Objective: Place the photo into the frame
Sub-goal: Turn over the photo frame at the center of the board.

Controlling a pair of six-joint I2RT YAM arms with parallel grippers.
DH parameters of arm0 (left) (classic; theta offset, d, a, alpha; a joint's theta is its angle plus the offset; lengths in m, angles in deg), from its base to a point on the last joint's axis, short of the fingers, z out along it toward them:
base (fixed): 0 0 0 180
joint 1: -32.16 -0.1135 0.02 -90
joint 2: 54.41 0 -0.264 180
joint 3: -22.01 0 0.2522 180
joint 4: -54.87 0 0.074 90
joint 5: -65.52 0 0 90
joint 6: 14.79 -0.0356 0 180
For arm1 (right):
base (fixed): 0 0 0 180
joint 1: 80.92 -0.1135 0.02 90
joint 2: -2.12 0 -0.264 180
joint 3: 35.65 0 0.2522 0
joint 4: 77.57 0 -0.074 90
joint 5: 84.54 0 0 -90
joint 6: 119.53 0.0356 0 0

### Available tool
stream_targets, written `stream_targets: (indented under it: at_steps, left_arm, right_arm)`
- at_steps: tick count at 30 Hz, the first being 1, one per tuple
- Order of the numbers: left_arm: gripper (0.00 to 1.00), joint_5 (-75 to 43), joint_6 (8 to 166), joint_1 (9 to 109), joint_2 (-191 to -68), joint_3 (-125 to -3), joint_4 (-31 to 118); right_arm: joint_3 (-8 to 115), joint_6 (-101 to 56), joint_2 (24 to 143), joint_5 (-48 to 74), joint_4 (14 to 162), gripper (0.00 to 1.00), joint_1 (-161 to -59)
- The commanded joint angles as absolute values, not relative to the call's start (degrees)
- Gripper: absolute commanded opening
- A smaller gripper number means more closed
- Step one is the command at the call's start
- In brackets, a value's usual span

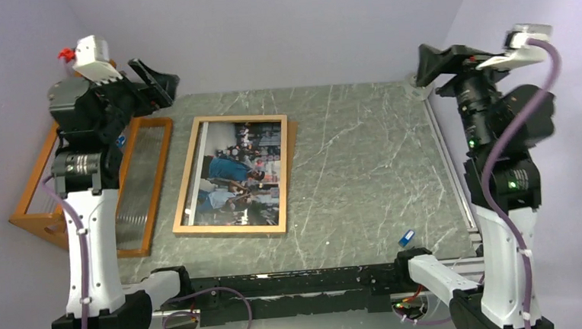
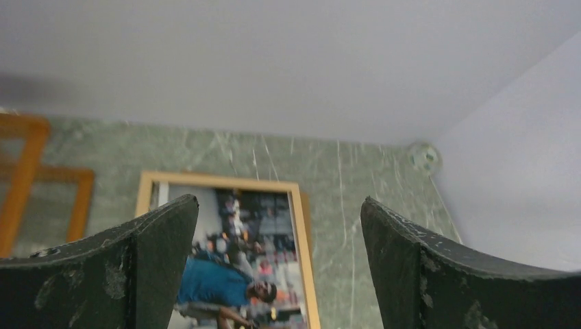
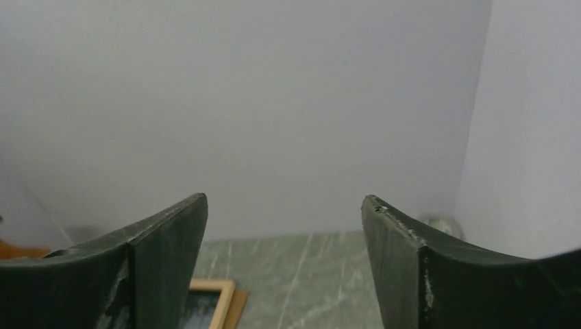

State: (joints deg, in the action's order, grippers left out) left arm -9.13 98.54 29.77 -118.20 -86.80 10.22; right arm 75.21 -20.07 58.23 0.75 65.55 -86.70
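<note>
The narrow bar of the frame's side by the brown board (image 1: 283,167) (image 2: 307,281) lies below. I'll next tilt and lower my left gripper's open fingers across the photo around it.
The frame (image 1: 284,182), thin light wood, lies flat on the green marble table, left of centre. The photo (image 1: 235,175), a street scene with a man in a blue shirt, lies inside its rim. A brown board edge (image 1: 292,145) peeks out along the frame's right side. My left gripper (image 1: 159,81) hangs high over the back left, open and empty. From the left wrist view the frame (image 2: 302,240) and photo (image 2: 233,274) show between the open left gripper (image 2: 279,212). My right gripper (image 1: 422,65) is raised at the back right, open and empty, with the frame corner (image 3: 220,293) far below the right gripper (image 3: 284,205).
An orange wooden rack (image 1: 145,181) stands left of the frame, under the left arm, also the rack (image 2: 27,178) in the left wrist view. A small blue object (image 1: 405,239) lies near the front right. A round white fitting (image 2: 423,156) sits at the far right table corner. Walls enclose the table.
</note>
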Motion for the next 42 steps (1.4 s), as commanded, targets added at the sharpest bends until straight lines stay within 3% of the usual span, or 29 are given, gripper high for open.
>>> stream_targets:
  at_steps: [1,14,18,24,29,36,42]
  left_arm:
    - [0.94,-3.35,101.64,29.61,-117.70,-83.25,11.56]
    - [0.94,5.51,102.02,29.74,-120.91,-72.99,14.15]
    - [0.94,8.11,104.23,31.68,-124.16,-68.58,14.71]
    - [0.94,-4.42,104.16,48.59,-130.57,-64.11,14.07]
    - [0.93,-12.47,106.75,55.78,-140.36,-64.23,13.47]
    - [0.67,-11.51,111.04,63.17,-160.65,-72.08,13.38]
    - [0.60,-16.78,112.82,65.78,-170.28,-78.22,9.29]
  right_arm:
    - [70.63,-18.22,57.99,3.35,65.44,0.97,-86.83]
    - [61.08,-7.56,64.57,9.22,62.80,0.99,-86.81]
    - [56.04,-6.31,66.68,16.44,63.28,0.99,-86.92]
    - [40.62,5.71,66.99,19.65,72.62,0.99,-86.90]
    - [39.32,8.45,72.71,19.04,67.43,0.99,-86.98]
    - [31.80,11.49,73.63,17.84,69.49,0.98,-86.99]
    - [27.81,13.44,74.13,17.95,69.37,0.96,-87.05]
